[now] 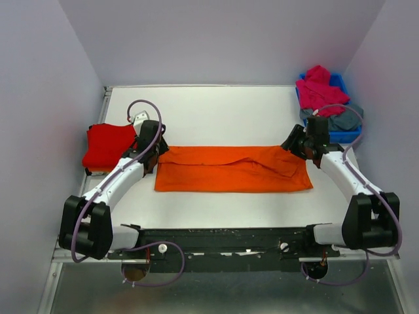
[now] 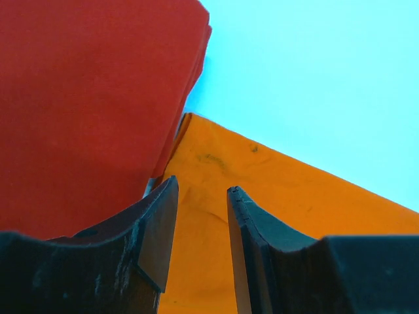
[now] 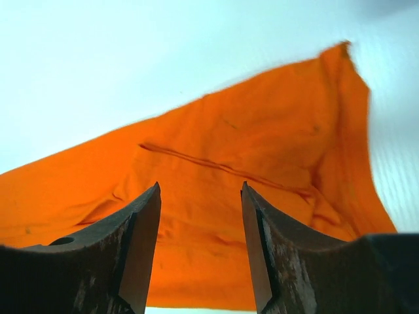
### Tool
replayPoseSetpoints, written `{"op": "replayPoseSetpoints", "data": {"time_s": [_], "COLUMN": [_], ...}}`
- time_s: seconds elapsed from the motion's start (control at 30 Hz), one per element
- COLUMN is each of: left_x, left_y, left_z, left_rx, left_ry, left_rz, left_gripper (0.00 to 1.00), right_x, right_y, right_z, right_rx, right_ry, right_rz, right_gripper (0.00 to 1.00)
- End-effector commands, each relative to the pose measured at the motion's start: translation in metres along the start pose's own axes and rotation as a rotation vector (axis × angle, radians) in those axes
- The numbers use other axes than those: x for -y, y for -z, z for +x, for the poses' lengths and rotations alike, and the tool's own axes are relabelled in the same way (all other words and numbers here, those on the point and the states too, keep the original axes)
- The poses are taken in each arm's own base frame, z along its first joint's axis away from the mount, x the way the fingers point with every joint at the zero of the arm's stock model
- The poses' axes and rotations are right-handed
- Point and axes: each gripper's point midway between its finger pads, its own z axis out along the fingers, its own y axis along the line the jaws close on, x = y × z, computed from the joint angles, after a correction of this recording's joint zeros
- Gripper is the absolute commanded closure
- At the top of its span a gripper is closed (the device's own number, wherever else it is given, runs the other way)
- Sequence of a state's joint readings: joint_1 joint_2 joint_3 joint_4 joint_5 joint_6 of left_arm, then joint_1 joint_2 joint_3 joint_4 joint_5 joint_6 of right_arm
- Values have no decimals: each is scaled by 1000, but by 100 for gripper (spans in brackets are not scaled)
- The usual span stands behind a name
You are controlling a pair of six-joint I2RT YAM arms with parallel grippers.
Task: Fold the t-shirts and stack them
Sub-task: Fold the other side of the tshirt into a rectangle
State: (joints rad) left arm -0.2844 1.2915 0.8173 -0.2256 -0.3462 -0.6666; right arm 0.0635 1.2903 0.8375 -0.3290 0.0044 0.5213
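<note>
My right gripper goes down and to the left in the top view next and closes over the slanting crease (image 1: 261,163) (image 3: 178,156), since the orange t-shirt is rumpled there.
A bright orange t-shirt (image 1: 232,169) lies folded into a long strip across the middle of the table. It also shows in the left wrist view (image 2: 262,216) and the right wrist view (image 3: 216,196). A folded red t-shirt (image 1: 107,145) lies at the left edge, seen too in the left wrist view (image 2: 91,98). My left gripper (image 1: 154,157) is open over the strip's left end (image 2: 201,193). My right gripper (image 1: 292,145) is open over its right end (image 3: 200,190). Neither holds cloth. A magenta-pink t-shirt (image 1: 319,86) and a grey-blue one (image 1: 340,118) sit crumpled at the back right.
A small blue plastic bin (image 1: 346,134) at the back right corner holds the pink and grey-blue shirts. Walls close in the table on three sides. The red shirt overhangs the table's left edge a little.
</note>
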Motion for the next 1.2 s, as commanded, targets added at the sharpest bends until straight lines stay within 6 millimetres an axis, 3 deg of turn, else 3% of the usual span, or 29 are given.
{"op": "replayPoseSetpoints", "data": {"time_s": [0.0,0.1,0.4,0.67,0.83,1.0,1.17], "left_x": [15,40,155,247,273,281,293], "left_y": [-7,-17,-15,-27,-37,-42,-33], "left_z": [5,20,59,114,149,175,172], "left_rx": [-38,-103,-209,-388,-504,-593,-576], "left_ry": [-6,-11,-80,-160,-183,-187,-193], "left_rz": [38,110,340,505,563,614,691], "left_gripper": [50,54,54,54,55,55,55], "right_x": [-27,-37,-58,-60,-71,-74,-66], "right_y": [-17,-31,-66,-75,-61,-30,-11], "right_z": [1,4,23,45,62,78,73], "right_rx": [-78,-117,-240,-323,-390,-415,-368], "right_ry": [66,63,68,59,43,38,66], "right_rz": [-111,-126,-206,-244,-336,-406,-379], "right_gripper": [41,43,43,41,41,41,41]}}
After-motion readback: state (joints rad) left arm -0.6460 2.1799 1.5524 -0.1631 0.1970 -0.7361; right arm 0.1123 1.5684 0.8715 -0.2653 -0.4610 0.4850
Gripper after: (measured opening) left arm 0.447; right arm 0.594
